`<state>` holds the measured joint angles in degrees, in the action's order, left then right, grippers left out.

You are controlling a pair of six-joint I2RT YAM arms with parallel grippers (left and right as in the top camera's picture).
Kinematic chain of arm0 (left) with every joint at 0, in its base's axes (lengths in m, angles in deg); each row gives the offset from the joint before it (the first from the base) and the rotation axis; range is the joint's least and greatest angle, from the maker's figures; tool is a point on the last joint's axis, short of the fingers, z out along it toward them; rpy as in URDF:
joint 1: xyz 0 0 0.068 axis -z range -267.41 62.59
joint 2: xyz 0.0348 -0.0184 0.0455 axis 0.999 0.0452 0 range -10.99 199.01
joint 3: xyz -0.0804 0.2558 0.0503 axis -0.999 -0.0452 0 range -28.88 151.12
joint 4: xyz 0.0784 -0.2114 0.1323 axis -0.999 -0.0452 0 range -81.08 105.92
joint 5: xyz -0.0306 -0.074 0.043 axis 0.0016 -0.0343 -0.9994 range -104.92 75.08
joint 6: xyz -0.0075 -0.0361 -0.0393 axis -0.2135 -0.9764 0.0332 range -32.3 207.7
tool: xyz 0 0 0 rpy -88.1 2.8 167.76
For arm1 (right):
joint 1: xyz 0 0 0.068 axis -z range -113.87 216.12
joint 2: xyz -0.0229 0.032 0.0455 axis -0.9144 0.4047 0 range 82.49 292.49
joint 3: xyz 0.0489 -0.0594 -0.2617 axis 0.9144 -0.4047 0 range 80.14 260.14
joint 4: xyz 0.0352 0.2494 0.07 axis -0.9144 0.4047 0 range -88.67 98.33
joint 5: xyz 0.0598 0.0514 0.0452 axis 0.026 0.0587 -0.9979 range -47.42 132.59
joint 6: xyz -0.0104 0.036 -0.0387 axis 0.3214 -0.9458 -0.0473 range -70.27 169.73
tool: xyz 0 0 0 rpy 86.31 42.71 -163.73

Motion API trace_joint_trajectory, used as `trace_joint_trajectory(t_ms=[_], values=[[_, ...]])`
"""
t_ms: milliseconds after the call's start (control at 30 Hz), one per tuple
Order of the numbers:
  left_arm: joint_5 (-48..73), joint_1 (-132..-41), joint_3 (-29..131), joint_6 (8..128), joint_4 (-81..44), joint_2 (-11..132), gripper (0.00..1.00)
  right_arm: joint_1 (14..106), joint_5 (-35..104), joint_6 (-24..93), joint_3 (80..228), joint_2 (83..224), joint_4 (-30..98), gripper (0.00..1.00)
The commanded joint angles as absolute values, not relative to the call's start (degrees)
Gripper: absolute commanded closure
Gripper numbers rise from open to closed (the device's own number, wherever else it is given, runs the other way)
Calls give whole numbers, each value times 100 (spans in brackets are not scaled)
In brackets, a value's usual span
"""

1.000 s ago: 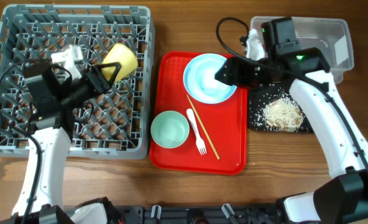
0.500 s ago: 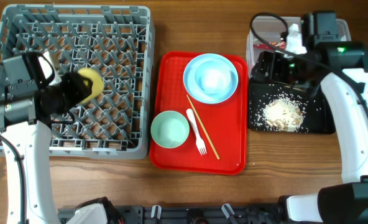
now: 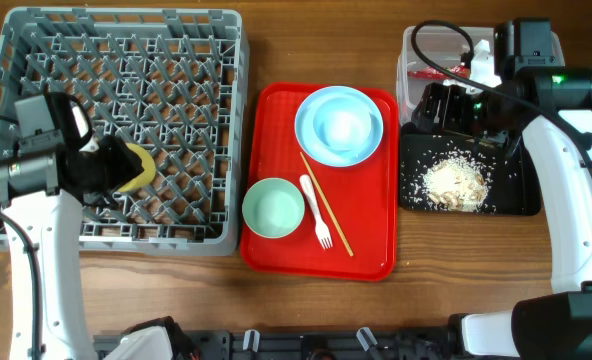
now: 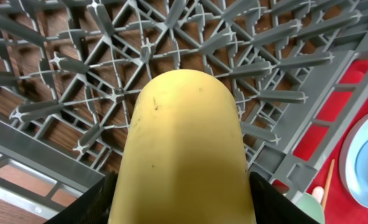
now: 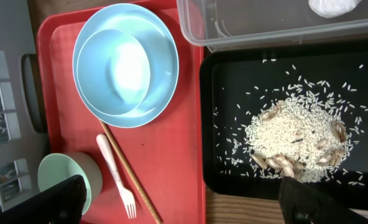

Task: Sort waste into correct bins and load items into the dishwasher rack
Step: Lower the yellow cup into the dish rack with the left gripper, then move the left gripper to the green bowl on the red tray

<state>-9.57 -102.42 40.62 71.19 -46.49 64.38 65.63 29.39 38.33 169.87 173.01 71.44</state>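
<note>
I will next carry the small yellow cup a little toward the red tray with my left gripper, then down onto near pegs (image 3: 161,194), which are empty there.
My left gripper (image 3: 126,170) is shut on the small yellow cup (image 4: 184,143) and holds it low over the front middle of the grey dishwasher rack (image 3: 126,60). My right gripper (image 3: 466,108) is open and empty above the seam between the clear tub (image 3: 436,45) and the black tray (image 3: 416,195). Rice scraps (image 5: 296,134) lie heaped in the black tray. A white tissue (image 5: 333,5) lies in the clear tub. The pale-blue bowl (image 3: 341,128) sits on the pale-blue plate (image 3: 311,105). The green bowl (image 3: 273,208), white fork (image 3: 316,212) and chopsticks (image 3: 328,208) lie nearby.
The plate, bowls, fork and chopsticks all rest on the red tray (image 3: 371,250) in the middle of the wooden table. The rack's upright pegs (image 4: 171,37) stand close under the cup. A black cable (image 3: 441,30) loops over the clear tub.
My left gripper carried the yellow cup from the rack's right side to its middle and lower. My right arm swung right, from over the plate to over the bins, then held still.
</note>
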Motion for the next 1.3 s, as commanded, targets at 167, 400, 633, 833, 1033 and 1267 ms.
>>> trace_joint_trajectory(t_ms=[167, 400, 633, 833, 1033, 1267], values=[[-1071, -10264, 4121, 7231, -4628, 7193, 96, 6568, 3036, 3909, 17099, 17189, 7212, 0], [-1071, -10264, 4121, 7231, -4485, 7859, 78, 6568, 3033, 3907, 17099, 17189, 7216, 0], [-1047, -10264, 4123, 7233, -4276, 8058, 11, 6568, 3033, 3922, 17099, 17189, 7286, 0], [-741, -10244, 4274, 7255, -4234, 7818, 0, 6568, 3036, 3925, 17099, 17189, 7308, 0], [-662, -9776, 4412, 7252, -4026, 7195, 0, 6568, 3033, 3920, 17099, 17189, 7321, 0], [-636, -8353, 4412, 7224, -3967, 6895, 0, 6568, 3066, 3922, 17099, 17189, 7437, 0]])
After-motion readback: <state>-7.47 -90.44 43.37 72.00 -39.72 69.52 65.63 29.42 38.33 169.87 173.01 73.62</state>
